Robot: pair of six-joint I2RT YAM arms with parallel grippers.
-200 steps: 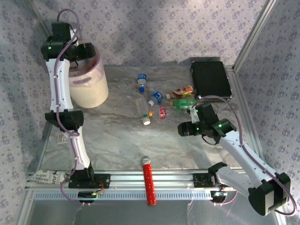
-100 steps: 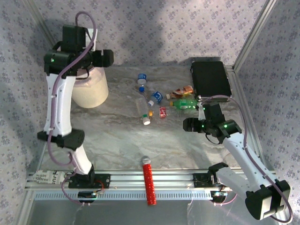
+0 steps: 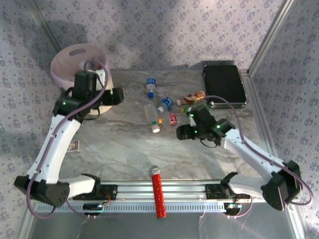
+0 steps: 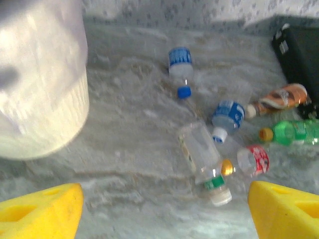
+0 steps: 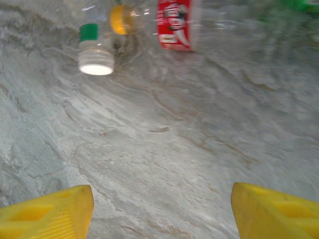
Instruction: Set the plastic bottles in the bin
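Note:
The clear bottle's slim green-banded neck (image 3: 154, 123) is below my right gripper on the side toward the bin (image 3: 79, 57) and fits the gripper's opening, so I will move my right gripper that way and down onto it next.
Several plastic bottles lie in a loose cluster mid-table: a blue-capped one (image 3: 150, 82) (image 4: 180, 67), a blue-labelled one (image 3: 166, 103) (image 4: 227, 115), a large clear one with a white cap (image 3: 151, 115) (image 4: 204, 159) (image 5: 95, 57), a red-labelled one (image 3: 173, 119) (image 4: 254, 160) (image 5: 174, 17), a green one (image 3: 198, 109) (image 4: 294, 132) and a brownish one (image 3: 194, 96) (image 4: 279, 97). The pale pink-and-cream bin (image 3: 79, 57) (image 4: 40, 84) stands at the back left. My left gripper (image 3: 118, 96) (image 4: 164, 219) hangs open beside the bin, facing the bottles. My right gripper (image 3: 180, 132) (image 5: 162, 209) is open and empty over bare table, just short of the red-labelled bottle.
A flat black case (image 3: 224, 83) lies at the back right beside the frame post. A red ribbed cylinder with a grey tip (image 3: 157, 191) rests across the front rail. Bare marbled tabletop (image 3: 124, 149) stretches between the bottles and the rail.
My left arm has swung down from above the bin to its right side, uncovering the rim. My right arm has moved left toward the bottle cluster.

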